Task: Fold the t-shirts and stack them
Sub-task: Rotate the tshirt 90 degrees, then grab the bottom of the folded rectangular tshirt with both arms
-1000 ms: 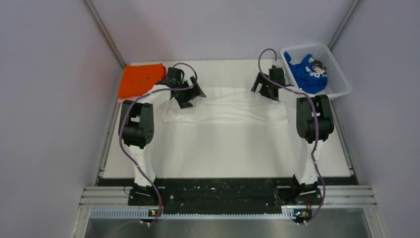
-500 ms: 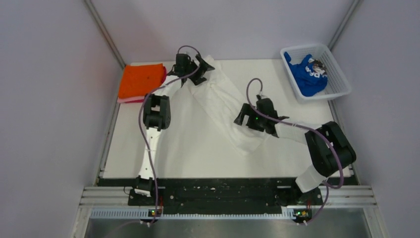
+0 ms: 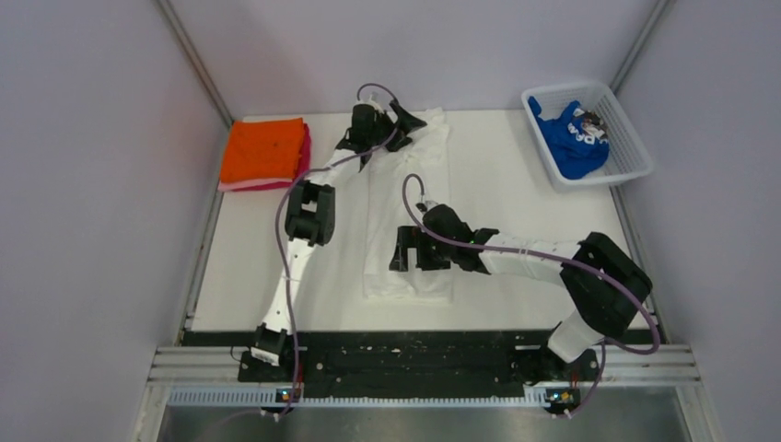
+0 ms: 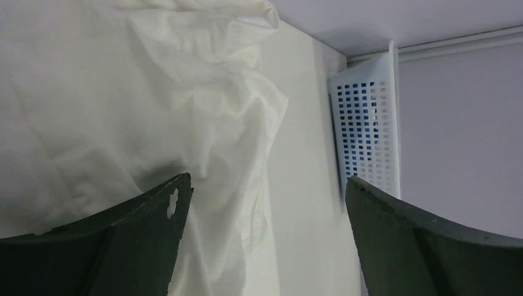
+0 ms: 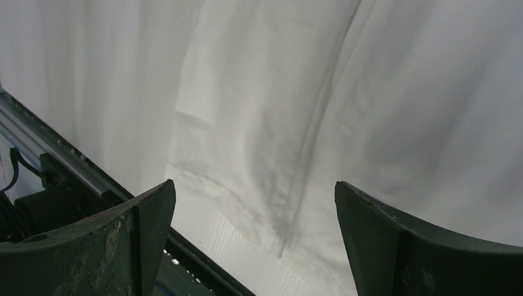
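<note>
I will next move my left gripper back and down onto the white t-shirt's near corner point(image 3: 368, 294) on the orange t-shirt's side, as it lies below, toward my base.
A white t-shirt point(image 3: 408, 221), folded into a long strip with no print showing, lies lengthwise mid-table. My left gripper point(image 3: 412, 121) is open over its far end; in the left wrist view point(image 4: 268, 185) the cloth point(image 4: 123, 105) lies under the left finger. My right gripper point(image 3: 405, 256) is open just above its near end; the right wrist view point(image 5: 254, 188) shows the cloth point(image 5: 321, 92) and its hem between the fingers. An orange t-shirt point(image 3: 262, 149) lies folded on a pink one point(image 3: 305, 155) at the far left. A blue t-shirt point(image 3: 571, 138) sits in the basket.
The white mesh basket point(image 3: 635, 158) stands at the far right corner; it also shows in the left wrist view point(image 4: 365, 123). The black mounting rail point(image 3: 405, 354) runs along the near edge and shows in the right wrist view point(image 5: 68, 179).
The white shirt swung from lying crosswise to lengthwise. My left gripper moved right along the far edge. My right gripper came from the far right to the near middle.
</note>
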Controlling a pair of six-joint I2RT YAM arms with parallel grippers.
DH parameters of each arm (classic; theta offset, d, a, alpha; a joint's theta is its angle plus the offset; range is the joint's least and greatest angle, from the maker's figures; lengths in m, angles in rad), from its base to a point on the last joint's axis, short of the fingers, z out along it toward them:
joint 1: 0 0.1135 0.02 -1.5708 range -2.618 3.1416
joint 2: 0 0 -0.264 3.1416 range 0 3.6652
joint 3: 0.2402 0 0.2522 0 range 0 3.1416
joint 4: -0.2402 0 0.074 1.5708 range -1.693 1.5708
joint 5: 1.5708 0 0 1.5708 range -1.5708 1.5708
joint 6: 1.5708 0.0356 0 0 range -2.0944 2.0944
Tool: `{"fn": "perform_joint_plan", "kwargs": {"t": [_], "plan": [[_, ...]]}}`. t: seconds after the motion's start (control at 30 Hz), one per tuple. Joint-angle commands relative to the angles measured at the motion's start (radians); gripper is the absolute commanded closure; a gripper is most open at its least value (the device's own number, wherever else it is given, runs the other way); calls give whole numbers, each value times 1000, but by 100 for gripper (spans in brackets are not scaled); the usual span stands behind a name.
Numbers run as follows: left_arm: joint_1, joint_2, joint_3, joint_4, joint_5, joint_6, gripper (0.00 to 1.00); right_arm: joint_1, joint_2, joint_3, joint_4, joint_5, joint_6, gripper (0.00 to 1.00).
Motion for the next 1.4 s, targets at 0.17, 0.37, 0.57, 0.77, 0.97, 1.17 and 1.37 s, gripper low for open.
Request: {"fn": "perform_joint_plan", "kwargs": {"t": [0.17, 0.37, 0.57, 0.77, 0.97, 1.17, 1.37], "plan": [[16, -703, -386, -338, -52, 317, 2, -12, -265, 5, -148, 210, 36, 1], [-42, -1314, -1179, -390, -233, 399, 1, -33, -369, -159, -216, 233, 140, 1], [-146, -1729, -1679, -526, -323, 347, 2, -40, -454, -287, -210, 173, 168, 7], [-224, -1812, -1933, -479, -239, 231, 12, -38, -446, -355, -173, 113, 186, 17], [-229, -1680, -1948, -447, -187, 249, 33, -33, -372, -388, -79, 85, 208, 33], [-232, -1534, -1922, -391, -157, 264, 73, -33, -311, -407, -27, 113, 198, 46], [-270, -1644, -1986, -486, -167, 251, 100, -5, -389, -467, -99, 51, 180, 92]]}}
